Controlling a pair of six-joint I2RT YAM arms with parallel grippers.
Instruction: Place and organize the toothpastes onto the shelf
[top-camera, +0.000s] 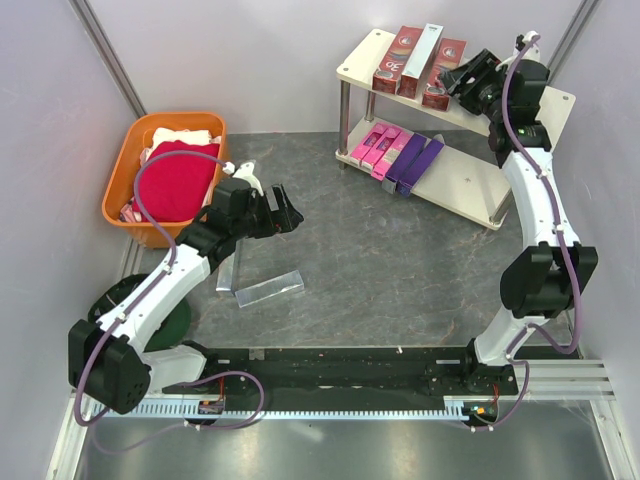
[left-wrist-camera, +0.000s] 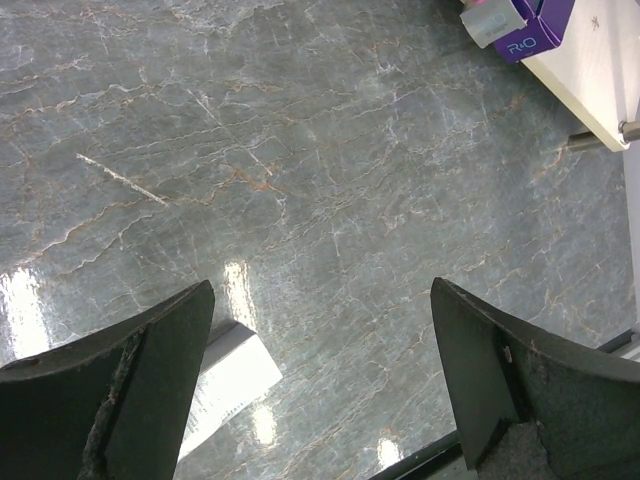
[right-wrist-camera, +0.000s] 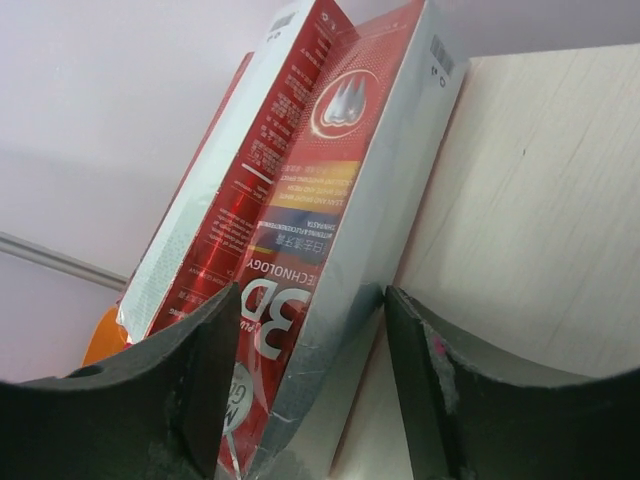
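My left gripper is above the shelf-side end of the silver carton (top-camera: 289, 283) (left-wrist-camera: 240, 367), and that end is also back toward my base. It will move back and down onto that end.
The shelf (top-camera: 470, 185) stands at the back right. Three dark red toothpastes (top-camera: 410, 60) lie on its top board, and pink (top-camera: 372, 148) and purple (top-camera: 420, 162) ones on the lower board. My right gripper (top-camera: 455, 80) (right-wrist-camera: 310, 295) is at the top board, its jaws closed against the rightmost dark red carton (right-wrist-camera: 300, 200), which leans tilted between them. Two silver-grey cartons (top-camera: 268, 288) (left-wrist-camera: 235, 375) lie on the table by the left arm. My left gripper (top-camera: 290, 212) (left-wrist-camera: 320, 285) hovers wide open above the bare table, just right of a silver carton.
An orange basket (top-camera: 125, 190) with red and white cloths (top-camera: 175, 185) sits at the back left. Grey walls close in both sides. The shelf's lower board corner (left-wrist-camera: 590, 70) and a purple carton end (left-wrist-camera: 535, 25) show in the left wrist view.
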